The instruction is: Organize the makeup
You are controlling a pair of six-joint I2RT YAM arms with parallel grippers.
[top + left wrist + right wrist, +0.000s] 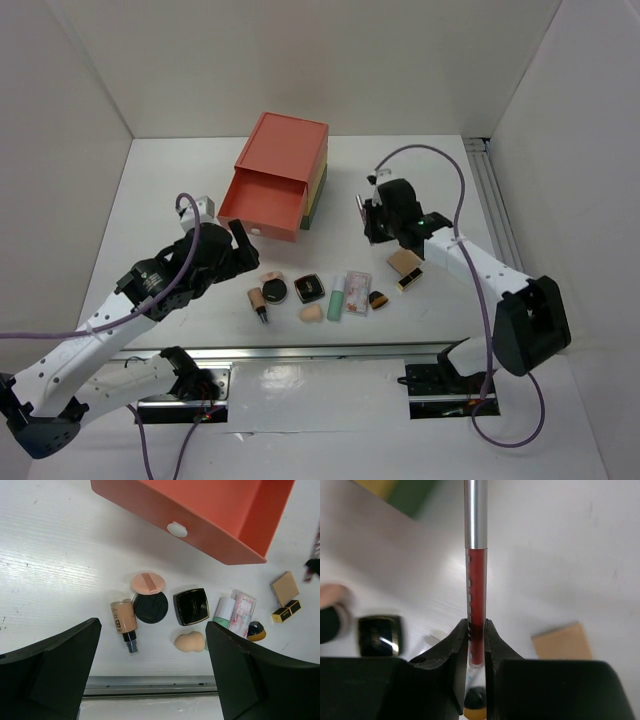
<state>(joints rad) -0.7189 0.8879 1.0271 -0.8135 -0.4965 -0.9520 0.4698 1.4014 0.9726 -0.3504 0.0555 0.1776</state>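
Note:
My right gripper will rise, go left in the top view, then lower and release the tube in the open drawer (264, 206), whose bottom has room.
The makeup lies in a row near the table's front: a tan foundation bottle (123, 617), round black compact (150, 607), peach puff (147, 582), square black compact (191, 606), beige sponge (190, 641), mint-green tube (224, 611), pink sachet (242, 613), tan square (284, 588) and a black-gold lipstick (286, 611). My left gripper (152, 630) is open and empty above the row, left of it in the top view (240, 245). My right gripper (476, 630) is shut on a red lip-gloss tube (476, 590) with a silver cap, held above the table right of the drawer box (372, 222).
The red drawer box (275, 175) stands at the back middle with its top drawer (200, 515) pulled out toward the makeup. A small black-and-yellow item (256, 631) lies beside the sachet. White walls enclose the table, and a metal rail (300, 350) runs along the front.

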